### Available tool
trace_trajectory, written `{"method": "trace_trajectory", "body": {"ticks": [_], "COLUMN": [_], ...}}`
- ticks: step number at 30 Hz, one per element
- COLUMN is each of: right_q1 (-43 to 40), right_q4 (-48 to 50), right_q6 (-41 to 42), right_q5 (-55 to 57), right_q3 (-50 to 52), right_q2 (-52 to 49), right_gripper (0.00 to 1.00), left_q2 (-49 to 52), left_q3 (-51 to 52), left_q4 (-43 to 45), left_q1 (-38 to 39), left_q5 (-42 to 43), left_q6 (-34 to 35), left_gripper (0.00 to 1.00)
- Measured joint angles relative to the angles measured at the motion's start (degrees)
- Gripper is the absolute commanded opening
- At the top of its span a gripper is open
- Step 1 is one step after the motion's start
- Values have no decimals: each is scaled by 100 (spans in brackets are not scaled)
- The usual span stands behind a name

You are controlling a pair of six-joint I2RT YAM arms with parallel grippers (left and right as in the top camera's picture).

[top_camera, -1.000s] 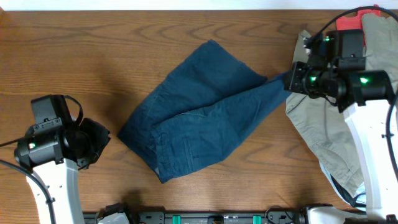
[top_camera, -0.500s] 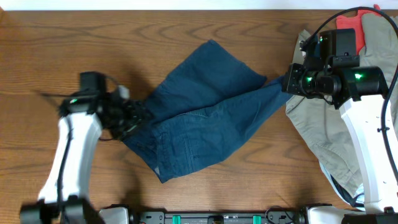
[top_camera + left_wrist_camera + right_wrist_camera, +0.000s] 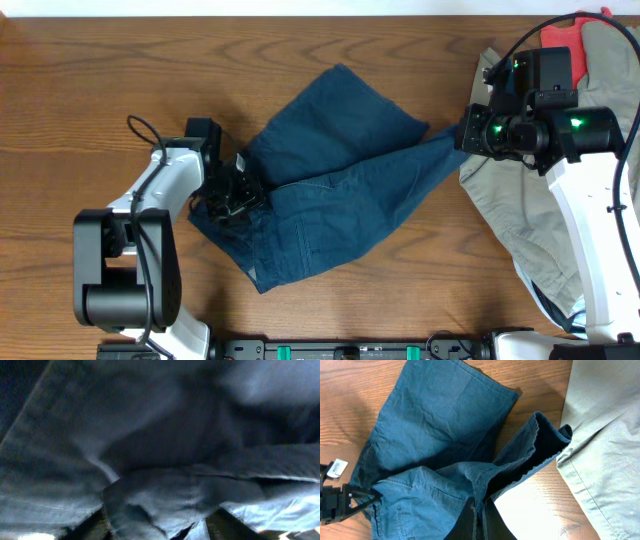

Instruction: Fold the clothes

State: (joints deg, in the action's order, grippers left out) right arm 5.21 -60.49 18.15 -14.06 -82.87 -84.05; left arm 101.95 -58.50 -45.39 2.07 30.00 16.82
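My right gripper swings outward, toward the left in the overhead view, and releases over the far leg's hem next, since the held corner juts past it.
The dark navy shorts lie crumpled and slanted in the middle of the table. My left gripper is at their left edge. In the left wrist view its fingers stand wide apart, with a bunch of the blue cloth between them. My right gripper is shut on the right corner of the shorts, which is stretched towards it. In the right wrist view the fingers pinch a thin fold of the denim.
A larger khaki-beige garment lies at the right edge under the right arm and also shows in the right wrist view. A small red-orange cloth sits at the back right. Bare wood surrounds the shorts.
My left arm has swung from the table's front left to the left edge of the shorts, and its fingers now straddle the cloth. The right gripper has kept its hold and barely moved.
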Motion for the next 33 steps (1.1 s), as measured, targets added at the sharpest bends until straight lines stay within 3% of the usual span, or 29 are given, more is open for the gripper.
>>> {"method": "trace_trajectory", "body": {"ticks": [3,8,14,21,26,33], "right_q1": [0,0,0,-7,-15,35], "right_q4": [-9,-13,-11,46,201,1093], "right_q6": [0,0,-11,-214,-251,-280], "right_q5": [11,26,192,348,415,61], "right_q3": [0,0,0,0,-81,-446], "right_q2": [0,0,0,0,0,2], "right_gripper": [1,1,1,1,1,1], "left_q2": [0,-2,-372,-2282,-3665,-4605], "left_q3": [0,2,2,-2,-15,-26], "left_q4": [245,343,-345,-1187,-1703,-2184], "left_q1": [79,116,116,116,116,151], "left_q5": [-22,-17,-26,-42,-289,-1294], "left_q6": [-20,-83,-225,-166,428,1690], "left_gripper": [6,6,6,6,6,6]}}
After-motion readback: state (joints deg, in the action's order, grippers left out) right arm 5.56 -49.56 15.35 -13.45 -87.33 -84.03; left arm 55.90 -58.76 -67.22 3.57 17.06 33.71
